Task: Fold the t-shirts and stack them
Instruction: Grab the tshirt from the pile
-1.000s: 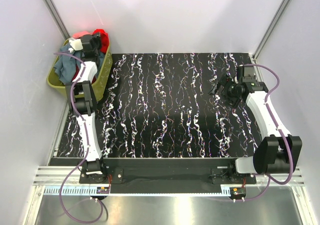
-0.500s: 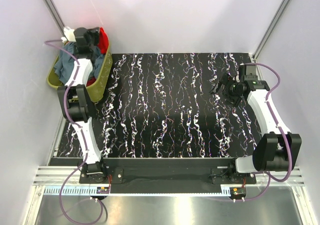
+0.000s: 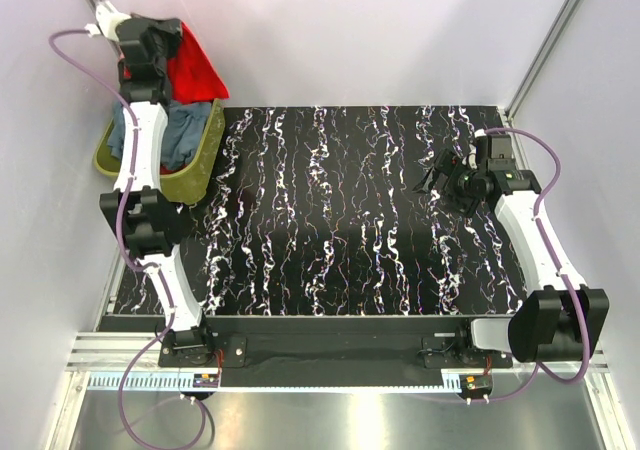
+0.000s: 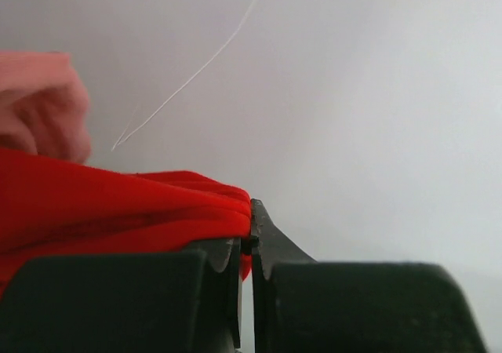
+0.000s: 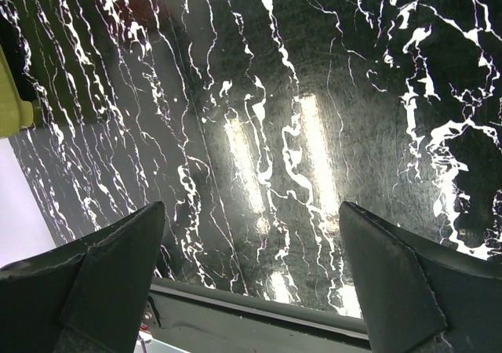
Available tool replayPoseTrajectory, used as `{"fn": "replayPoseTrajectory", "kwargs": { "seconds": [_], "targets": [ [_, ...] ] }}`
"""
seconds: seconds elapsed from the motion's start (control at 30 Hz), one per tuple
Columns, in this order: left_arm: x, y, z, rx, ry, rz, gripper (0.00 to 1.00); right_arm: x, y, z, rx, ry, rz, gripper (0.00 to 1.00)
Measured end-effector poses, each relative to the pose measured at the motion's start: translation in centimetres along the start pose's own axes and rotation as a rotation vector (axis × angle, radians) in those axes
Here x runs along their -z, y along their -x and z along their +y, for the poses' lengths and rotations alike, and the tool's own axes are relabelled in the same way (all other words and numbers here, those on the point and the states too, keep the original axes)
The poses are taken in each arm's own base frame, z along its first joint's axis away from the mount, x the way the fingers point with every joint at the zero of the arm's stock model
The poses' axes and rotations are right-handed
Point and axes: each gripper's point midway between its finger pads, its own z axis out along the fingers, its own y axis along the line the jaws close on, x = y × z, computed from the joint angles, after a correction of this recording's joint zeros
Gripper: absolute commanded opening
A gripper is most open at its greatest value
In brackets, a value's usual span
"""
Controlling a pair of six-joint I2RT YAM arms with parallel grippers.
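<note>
I will next raise the bright red t-shirt higher above the basket with my left gripper, and then open it.
High above the basket, my left gripper point(image 3: 157, 48) is shut on a bright red t-shirt point(image 3: 196, 73), which hangs down from it towards the basket. In the left wrist view the red t-shirt point(image 4: 118, 204) is bunched and pinched between the closed jaws of my left gripper point(image 4: 251, 239), with a bit of pink cloth point(image 4: 39, 110) behind it. A grey-blue t-shirt point(image 3: 185, 130) lies in the basket. My right gripper point(image 3: 441, 181) hovers open over the right side of the table, and the right wrist view shows this right gripper point(image 5: 251, 247) with nothing between its fingers.
The olive-green basket point(image 3: 203, 162) stands at the table's far left corner, its edge point(image 5: 11, 102) also in the right wrist view. The black marbled table top point(image 3: 340, 220) lies between the arms. White walls close in on the left, back and right.
My left arm has risen from the basket towards the back wall, its jaws closing on the red t-shirt and pulling it up and out. The right arm has hardly moved.
</note>
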Motion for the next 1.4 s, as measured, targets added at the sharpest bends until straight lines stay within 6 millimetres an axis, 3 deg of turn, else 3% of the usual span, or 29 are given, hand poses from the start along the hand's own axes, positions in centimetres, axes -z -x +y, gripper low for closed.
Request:
{"fn": "replayPoseTrajectory", "kwargs": {
  "seconds": [0.13, 0.27, 0.47, 0.63, 0.67, 0.7, 0.73, 0.8, 0.93, 1.03, 1.1, 1.27, 1.4],
  "targets": [
    [0.8, 2.7, -3.0, -0.053, -0.063, -0.048, 0.00, -0.1, -0.1, 0.0, 0.000, 0.000, 0.003, 1.00],
    [1.4, 4.1, -2.6, -0.077, -0.050, -0.074, 0.00, -0.1, -0.2, 0.0, 0.001, 0.000, 0.004, 1.00],
    [1.2, 5.7, 0.9, -0.142, 0.042, -0.099, 0.11, -0.2, -0.2, -0.1, -0.001, -0.003, 0.010, 1.00],
    [1.1, 5.9, 6.0, -0.158, 0.173, -0.093, 0.25, -1.0, -0.4, -0.5, -0.011, -0.017, 0.034, 1.00],
    [1.1, 5.5, 7.0, -0.157, 0.195, -0.082, 0.24, -1.2, -0.5, -0.6, -0.013, -0.021, 0.039, 1.00],
    [1.1, 5.1, 8.1, -0.157, 0.221, -0.068, 0.16, -1.4, -0.5, -0.7, -0.016, -0.025, 0.046, 1.00],
    [1.2, 4.8, 9.2, -0.158, 0.244, -0.056, 0.00, -1.6, -0.6, -0.8, -0.019, -0.028, 0.051, 1.00],
    [1.2, 4.0, 10.7, -0.163, 0.279, -0.030, 0.00, -1.9, -0.6, -0.9, -0.023, -0.034, 0.060, 1.00],
    [1.1, 3.0, 11.3, -0.182, 0.292, 0.002, 0.00, -2.2, -0.4, -0.9, -0.025, -0.037, 0.066, 1.00],
    [1.1, 2.8, 9.8, -0.180, 0.268, 0.007, 0.00, -2.4, -0.1, -0.8, -0.025, -0.037, 0.068, 1.00],
    [1.1, 3.1, 7.3, -0.173, 0.221, -0.006, 0.00, -2.6, 0.0, -0.8, -0.026, -0.038, 0.070, 1.00],
    [1.8, 4.7, -0.5, -0.166, 0.062, -0.068, 0.00, -2.7, -0.1, -0.8, -0.027, -0.035, 0.074, 1.00],
    [3.5, 6.5, -6.9, -0.195, -0.064, -0.127, 0.00, -2.6, -0.2, -0.5, -0.027, -0.018, 0.083, 1.00]
  ]
}}
